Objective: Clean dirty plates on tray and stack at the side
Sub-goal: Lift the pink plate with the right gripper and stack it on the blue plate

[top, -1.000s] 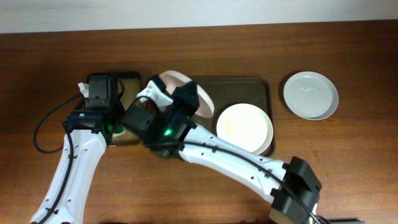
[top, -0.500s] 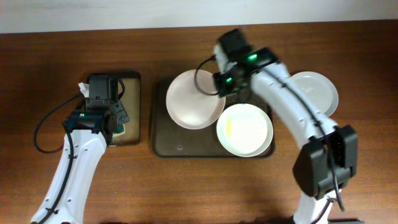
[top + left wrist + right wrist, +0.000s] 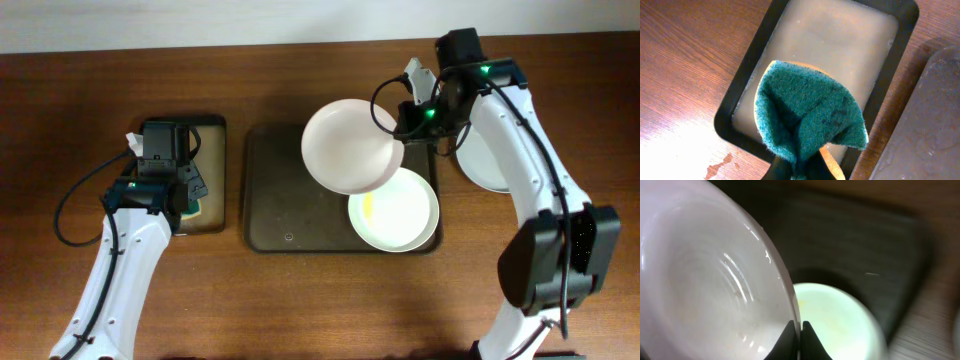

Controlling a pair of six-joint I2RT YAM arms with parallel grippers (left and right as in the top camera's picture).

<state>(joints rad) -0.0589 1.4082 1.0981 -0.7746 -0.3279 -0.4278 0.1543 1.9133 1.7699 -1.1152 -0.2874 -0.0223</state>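
Observation:
The right gripper goes right in the overhead view next, then lowers and releases my plate atop the third plate [image 3: 482, 162] [image 3: 957, 334], below the gripper on that side.
My right gripper [image 3: 403, 135] is shut on the rim of a white plate [image 3: 348, 148], which it holds tilted above the back right of the dark tray [image 3: 285, 205]. In the right wrist view the fingers [image 3: 800, 330] pinch that plate's edge [image 3: 705, 280]. A second plate [image 3: 393, 208] with a yellowish smear lies in the tray's right half, seen below as well [image 3: 840, 320]. A third plate [image 3: 482, 168] rests on the table to the right, partly hidden by the arm. My left gripper [image 3: 802, 172] is shut on a green sponge [image 3: 810, 115].
The sponge hangs over a small black tray [image 3: 740, 100] of cloudy water at the left [image 3: 212, 125]. A few drops of water lie on the wood [image 3: 715, 170] beside it. The right forearm [image 3: 540, 190] crosses above the table plate.
The right arm has swung from the tray's left side to its back right, carrying the plate with it. The left arm and sponge have stayed still.

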